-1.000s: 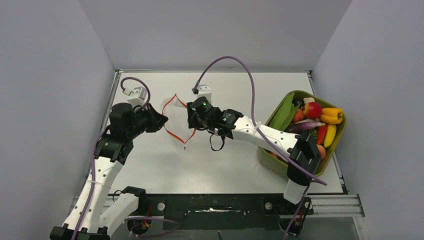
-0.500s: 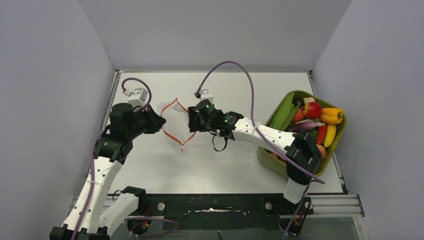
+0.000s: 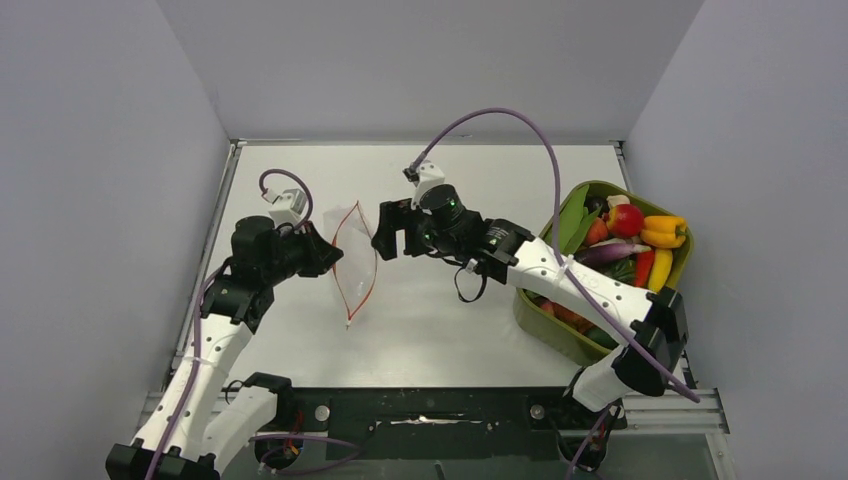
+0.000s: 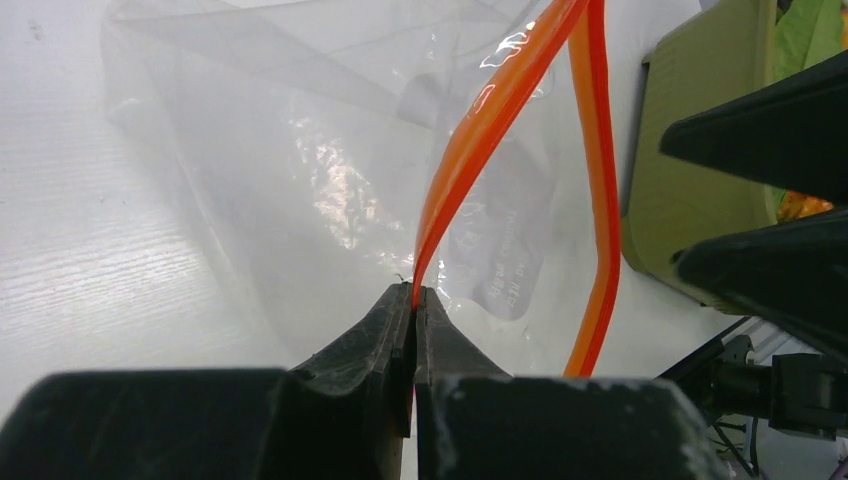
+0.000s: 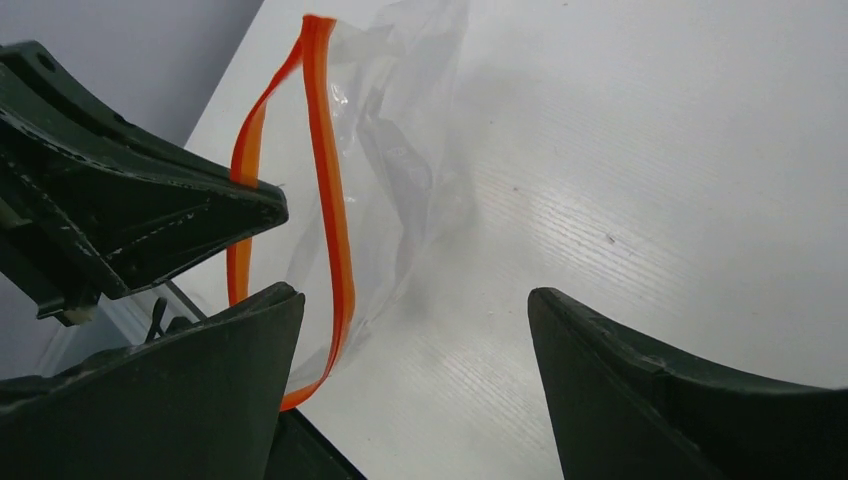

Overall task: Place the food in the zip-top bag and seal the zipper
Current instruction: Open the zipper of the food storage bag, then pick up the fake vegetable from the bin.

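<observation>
My right gripper moves away from the bag (image 3: 352, 240) and down onto the green leaves in the tub next, since they lie to its right in the top view.
The clear zip-top bag (image 3: 352, 240) stands on edge on the table, and its orange-red zipper (image 3: 361, 292) forms a narrow open loop. My left gripper (image 3: 328, 260) is shut on the left lip of the zipper (image 4: 478, 130); the strip comes out from between its fingertips (image 4: 400, 315). My right gripper (image 3: 396, 236) is open and empty just right of the bag, not touching it. In the right wrist view the bag (image 5: 400, 150) and zipper (image 5: 327, 200) lie ahead and left of that gripper (image 5: 410, 305). The food (image 3: 625, 245) lies in the olive-green tub. I see no food in the bag.
The olive-green tub (image 3: 530, 318) stands at the table's right edge, full of toy fruits and vegetables; it also shows in the left wrist view (image 4: 690, 190). Purple cables arch over both arms. The white table (image 3: 450, 330) lies between the bag and the near edge.
My right gripper has come off the bag's right lip, drawn back to the right and stands open. The bag's mouth has narrowed from a wide diamond to a slim loop. My left gripper still holds the zipper.
</observation>
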### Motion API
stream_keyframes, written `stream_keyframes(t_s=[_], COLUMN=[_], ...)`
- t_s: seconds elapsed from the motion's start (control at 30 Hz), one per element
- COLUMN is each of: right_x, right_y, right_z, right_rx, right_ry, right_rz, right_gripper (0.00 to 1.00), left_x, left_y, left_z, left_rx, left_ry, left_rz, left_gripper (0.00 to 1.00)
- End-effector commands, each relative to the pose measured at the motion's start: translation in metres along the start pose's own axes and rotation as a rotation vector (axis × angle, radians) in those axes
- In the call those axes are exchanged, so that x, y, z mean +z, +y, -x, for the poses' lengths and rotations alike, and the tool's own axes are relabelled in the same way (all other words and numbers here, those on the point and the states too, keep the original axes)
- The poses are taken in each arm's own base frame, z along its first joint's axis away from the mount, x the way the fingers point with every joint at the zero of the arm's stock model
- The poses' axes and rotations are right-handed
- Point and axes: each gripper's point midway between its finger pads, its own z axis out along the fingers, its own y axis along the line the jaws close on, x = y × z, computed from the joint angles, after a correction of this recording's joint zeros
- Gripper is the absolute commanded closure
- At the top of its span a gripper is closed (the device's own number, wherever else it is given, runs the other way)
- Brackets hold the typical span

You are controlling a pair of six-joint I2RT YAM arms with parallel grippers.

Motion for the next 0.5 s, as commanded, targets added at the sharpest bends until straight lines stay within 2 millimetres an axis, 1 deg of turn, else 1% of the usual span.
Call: stream_keyframes(t_s=[0.0, 0.13, 0.27, 0.47], right_x=[-0.025, -0.044, -0.067, -0.113], right_y=[-0.027, -0.066, -0.102, -0.172], right_z=[0.014, 0.019, 0.015, 0.006], right_rx=[-0.009, 0.072, 0.188, 0.381], right_ry=[-0.04, -0.085, -0.117, -0.165], right_rz=[-0.101, -0.286, -0.463, -0.836], right_gripper=[0.14, 0.14, 0.15, 0.17], left_x=[-0.001, 0.0, 0.0, 0.001], left_y=[-0.016, -0.015, -0.013, -0.012], left_z=[0.012, 0.005, 0.004, 0.001], left_rx=[0.066, 0.079, 0.084, 0.085], left_ry=[-0.083, -0.082, -0.08, -0.068], left_rz=[-0.095, -0.11, -0.102, -0.103], left_gripper=[1.0, 1.0, 1.0, 1.0])
